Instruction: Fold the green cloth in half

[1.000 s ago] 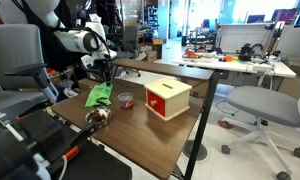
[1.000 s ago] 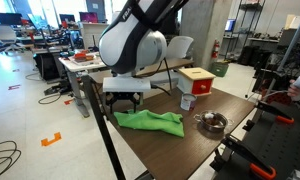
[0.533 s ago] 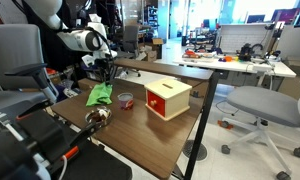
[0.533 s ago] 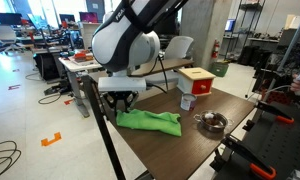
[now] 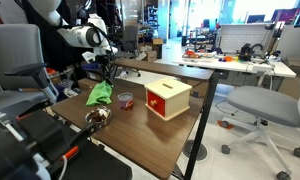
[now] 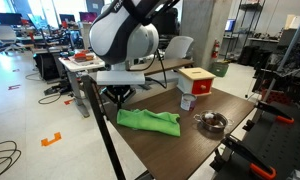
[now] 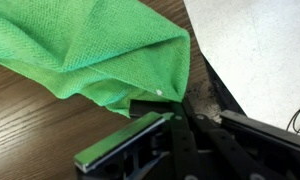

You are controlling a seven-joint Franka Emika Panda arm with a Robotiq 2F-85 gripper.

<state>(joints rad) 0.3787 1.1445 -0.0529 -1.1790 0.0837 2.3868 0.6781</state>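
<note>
The held corner rises in my gripper next and travels across the cloth to the cloth's end by the metal bowl. It comes down there and my gripper releases it.
The green cloth (image 5: 98, 96) lies rumpled on the wooden table near its edge, lime green and floppy, showing in both exterior views (image 6: 150, 121). My gripper (image 6: 120, 100) stands over the cloth's end at the table edge, pointing down (image 5: 103, 80). In the wrist view the cloth (image 7: 90, 50) fills the upper left. Its corner runs down between my fingertips, and the gripper (image 7: 176, 108) is shut on that corner. The bare wood shows under the cloth.
A wooden box with a red face (image 5: 168, 98) (image 6: 196, 80) stands mid-table. A small tin can with a red-purple label (image 5: 125, 100) (image 6: 187, 103) sits beside it, and a metal bowl (image 5: 97, 117) (image 6: 212, 122) lies beyond the cloth. The table edge (image 6: 108, 135) drops off right by my gripper.
The jaws went from wide open to shut on the cloth's corner. The arm shifted a little toward the table edge; the cloth has barely moved.
</note>
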